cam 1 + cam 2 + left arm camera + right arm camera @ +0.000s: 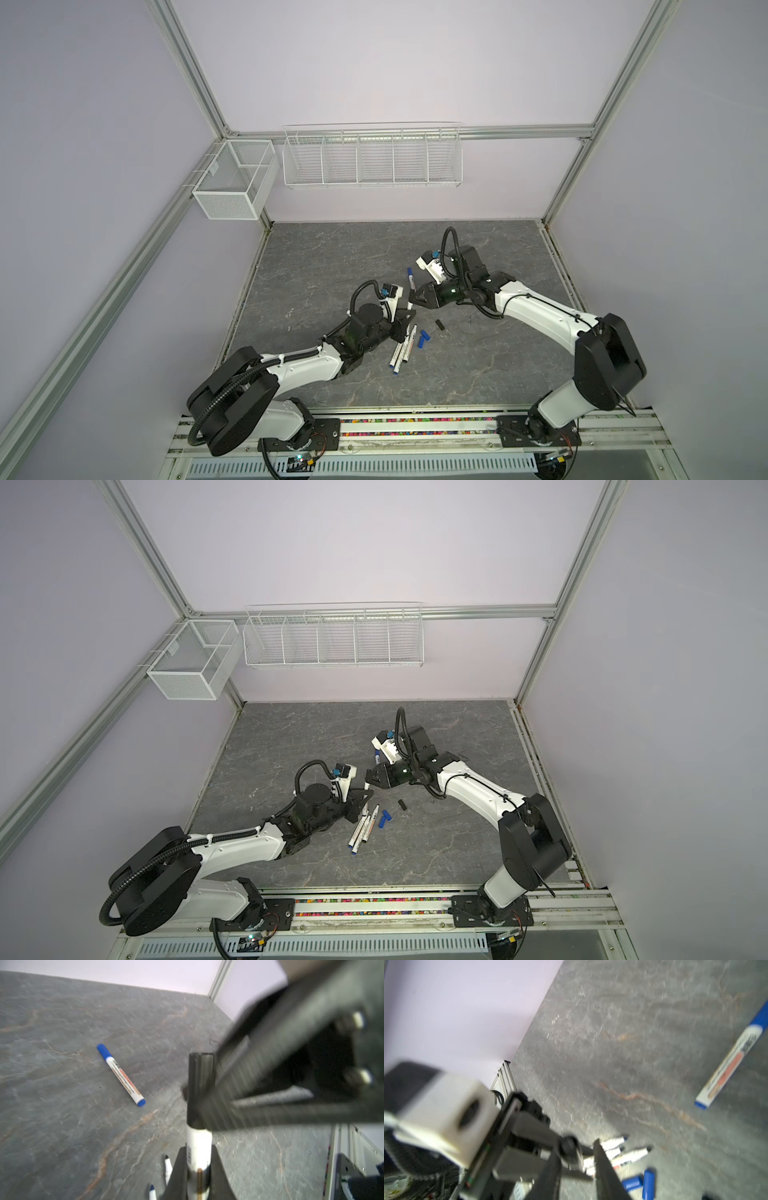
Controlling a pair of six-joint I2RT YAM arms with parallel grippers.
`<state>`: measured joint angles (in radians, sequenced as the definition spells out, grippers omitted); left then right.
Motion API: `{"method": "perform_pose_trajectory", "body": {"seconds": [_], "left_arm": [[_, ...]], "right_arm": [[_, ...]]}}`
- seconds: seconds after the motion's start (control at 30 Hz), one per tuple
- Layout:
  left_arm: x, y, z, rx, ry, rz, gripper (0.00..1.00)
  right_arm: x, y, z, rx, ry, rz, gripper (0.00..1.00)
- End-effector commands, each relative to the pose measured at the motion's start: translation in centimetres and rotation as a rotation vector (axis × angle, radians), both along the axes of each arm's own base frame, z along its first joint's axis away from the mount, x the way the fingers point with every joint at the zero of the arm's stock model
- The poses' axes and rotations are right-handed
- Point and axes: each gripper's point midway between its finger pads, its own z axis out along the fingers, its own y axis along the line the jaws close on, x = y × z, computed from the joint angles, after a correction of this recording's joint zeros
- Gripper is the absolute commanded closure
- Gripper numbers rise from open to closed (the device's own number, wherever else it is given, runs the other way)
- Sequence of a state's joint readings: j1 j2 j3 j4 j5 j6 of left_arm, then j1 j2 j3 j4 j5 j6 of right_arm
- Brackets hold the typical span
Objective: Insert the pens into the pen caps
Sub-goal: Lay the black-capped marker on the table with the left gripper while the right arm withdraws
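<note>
My left gripper needs to go outward and down to let go of the already capped white pen, since the tabletop (404,278) (104,1084) beside the blue-capped pen is outward and below.
My left gripper (198,1159) is shut on a white pen (198,1142) whose far end wears a black pen cap (200,1084). My right gripper (576,1149) is open, its fingers standing on either side of that cap (570,1146), blurred. In both top views the two grippers (409,318) (413,296) meet at mid-table. A pen with a blue cap on it (411,280) (120,1074) lies just beyond them. Three uncapped pens (401,349) (363,825) lie side by side beside the left arm. Two loose blue caps (424,338) (633,1182) and a loose black cap (440,325) lie to their right.
The grey stone-pattern table (478,374) is bounded by aluminium frame posts. A white mesh box (232,183) hangs on the left wall and a wire rack (372,156) on the back wall, well above the work area.
</note>
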<state>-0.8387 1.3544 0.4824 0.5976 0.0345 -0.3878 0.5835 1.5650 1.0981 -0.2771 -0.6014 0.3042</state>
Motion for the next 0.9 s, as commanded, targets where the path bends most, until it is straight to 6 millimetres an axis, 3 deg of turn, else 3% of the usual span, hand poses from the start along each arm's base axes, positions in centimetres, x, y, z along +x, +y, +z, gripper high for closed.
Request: {"method": "perform_pose_trajectory", "body": {"seconds": [0.0,0.1,0.23,0.43,0.57,0.7,0.87], "left_arm": [[3.2,2.0,5.5,-0.268,-0.094,0.202,1.0],[4.0,2.3,3.5,-0.251,-0.054,0.245,1.0],[6.1,1.7,1.1,-0.177,0.068,0.278,1.0],[10.0,1.9,-2.7,-0.098,0.164,0.343,1.0],[11.9,0.4,-4.6,-0.077,0.238,0.311,1.0],[12.9,-0.7,-6.8,0.001,0.33,0.315,1.0],[13.7,0.5,-9.0,0.084,0.385,0.412,0.9]], "right_arm": [[-1.3,-2.6,-0.8,-0.04,0.104,-0.08,0.52],[0.6,-4.1,1.0,0.0,0.045,-0.178,0.5],[1.9,-6.3,0.8,-0.03,0.044,-0.274,0.52],[1.8,-7.8,-0.4,-0.107,0.039,-0.298,0.54],[1.5,-8.2,-1.2,-0.139,0.045,-0.298,0.55],[1.3,-8.7,-1.7,-0.169,0.044,-0.305,0.55],[1.1,-9.1,-2.2,-0.193,0.046,-0.306,0.56]]}}
